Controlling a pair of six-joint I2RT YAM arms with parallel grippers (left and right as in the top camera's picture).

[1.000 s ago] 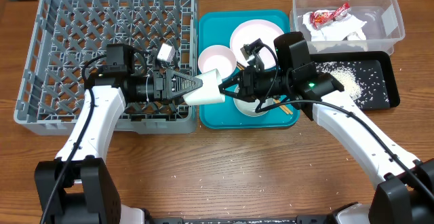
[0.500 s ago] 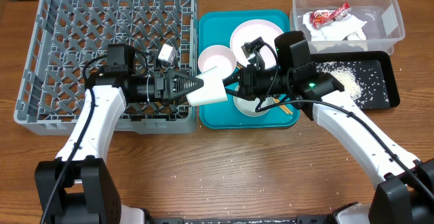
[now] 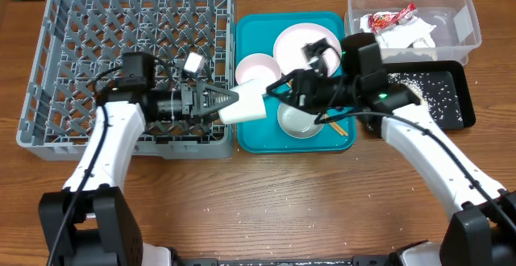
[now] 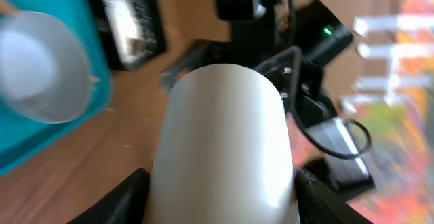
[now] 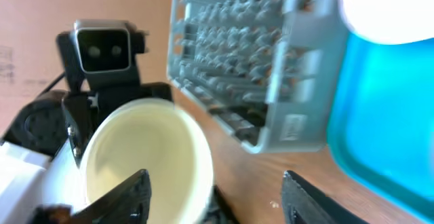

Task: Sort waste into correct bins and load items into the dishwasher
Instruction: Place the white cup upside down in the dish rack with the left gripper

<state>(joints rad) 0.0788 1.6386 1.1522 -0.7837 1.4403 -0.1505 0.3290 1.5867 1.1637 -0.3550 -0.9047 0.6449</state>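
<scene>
The cup [image 3: 248,105] hangs sideways outside the dish rack, so my left gripper will tip downward, lower into the rack's near corner by the tray [image 3: 205,129] and then let go of the cup.
The small white cup [image 3: 248,105] hangs sideways over the gap between the grey dish rack [image 3: 72,24] and the teal tray [image 3: 250,141], with my left gripper [image 3: 239,103] shut on it. In the left wrist view the cup [image 4: 224,129] fills the space between both fingers. My right gripper [image 3: 278,89] stands open just right of the cup's mouth. In the right wrist view the cup's rim [image 5: 146,156] sits by the left finger [image 5: 132,197], apart from the right one. On the teal tray lie a white plate [image 3: 302,44], two bowls [image 3: 256,66] [image 3: 297,121] and chopsticks [image 3: 339,125].
A clear tub [image 3: 463,24] at the back right holds a red-and-white wrapper [image 3: 387,16] and a crumpled napkin [image 3: 407,34]. In front of it a black tray [image 3: 455,97] carries loose rice. Rice grains dot the wooden table near the front.
My right gripper has opened off the cup and drawn back to the right. My left gripper has closed on the cup and holds it in place.
</scene>
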